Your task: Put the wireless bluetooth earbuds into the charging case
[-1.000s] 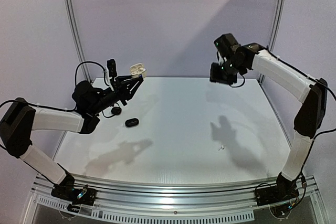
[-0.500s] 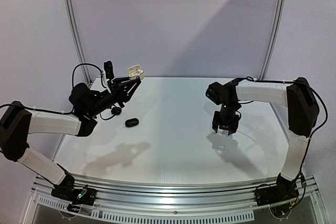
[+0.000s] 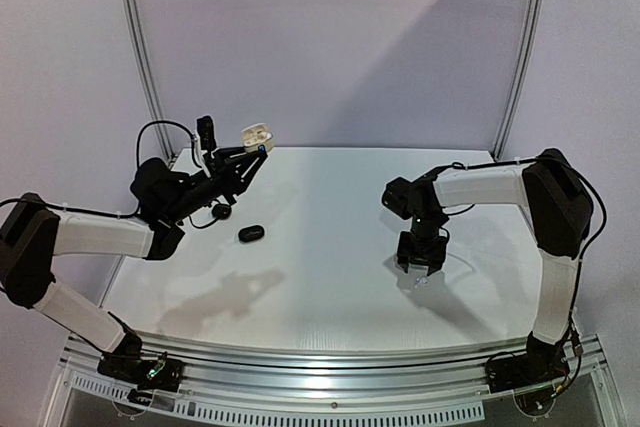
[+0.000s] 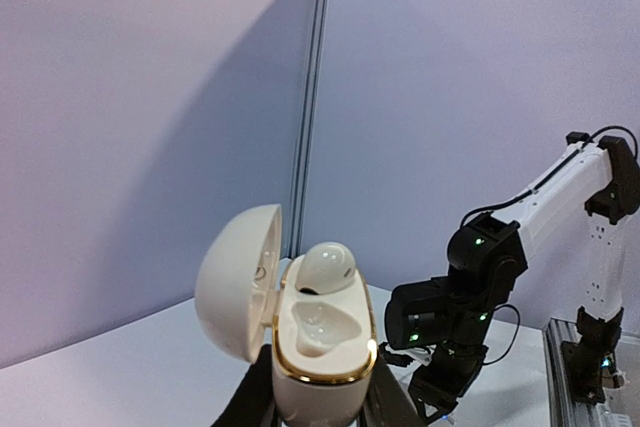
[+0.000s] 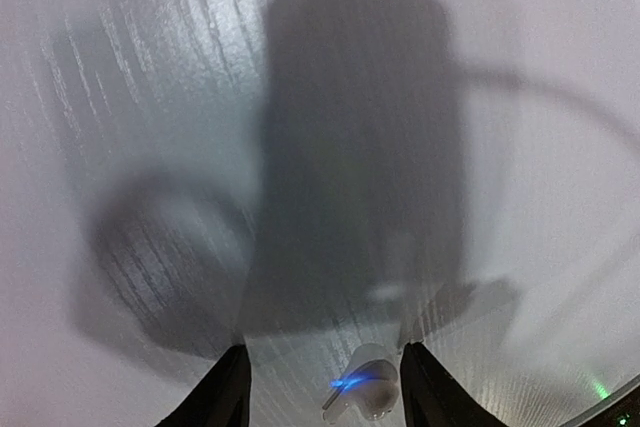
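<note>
The loose white earbud lies between my right gripper's fingers, off-centre to the right in the wrist view, so I next shift that way and close on it.
My left gripper is shut on a white charging case with a gold rim, held up over the table's far left with its lid open. In the left wrist view the case sits between my fingertips. One white earbud is seated in its far socket and the near socket is empty. My right gripper points down just above the table at centre right. In the right wrist view it stands open, with a loose white earbud lying on the table between its fingers, closer to the right finger.
A closed black case lies on the table's left part, with another small black object behind it. The white table ends in a metal rail at the near edge. The right arm shows in the left wrist view.
My right arm has swung down from high at the back to just above the table, over the loose earbud. The left arm and the case have barely moved.
</note>
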Robot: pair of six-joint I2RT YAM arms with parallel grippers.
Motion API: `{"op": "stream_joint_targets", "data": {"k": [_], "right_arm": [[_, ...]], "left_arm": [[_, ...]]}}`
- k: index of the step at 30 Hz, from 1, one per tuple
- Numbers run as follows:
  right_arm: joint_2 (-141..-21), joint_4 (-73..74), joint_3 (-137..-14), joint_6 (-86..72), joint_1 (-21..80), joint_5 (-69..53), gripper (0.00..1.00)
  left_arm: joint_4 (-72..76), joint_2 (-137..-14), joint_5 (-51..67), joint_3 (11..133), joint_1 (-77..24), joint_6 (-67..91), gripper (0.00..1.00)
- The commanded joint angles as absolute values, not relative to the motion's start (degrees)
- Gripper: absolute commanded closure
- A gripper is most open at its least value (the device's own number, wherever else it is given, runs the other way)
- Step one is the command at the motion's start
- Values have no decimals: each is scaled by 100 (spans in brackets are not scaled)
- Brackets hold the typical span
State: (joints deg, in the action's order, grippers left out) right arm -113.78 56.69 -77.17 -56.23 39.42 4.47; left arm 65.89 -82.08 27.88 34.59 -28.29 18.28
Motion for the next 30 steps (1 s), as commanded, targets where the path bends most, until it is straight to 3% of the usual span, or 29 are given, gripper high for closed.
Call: {"op": "stream_joint_targets", "data": {"k": [1, 30], "right_arm": [[-11537, 5859, -7422, -5496, 4017, 471, 48], [-10998, 6183, -7035, -5008, 4034, 409, 52]], "left_arm": [[6549, -8214, 2836, 3494, -2727, 1842, 100], [6478, -8343, 2918, 3582, -2575, 1839, 100]]}}
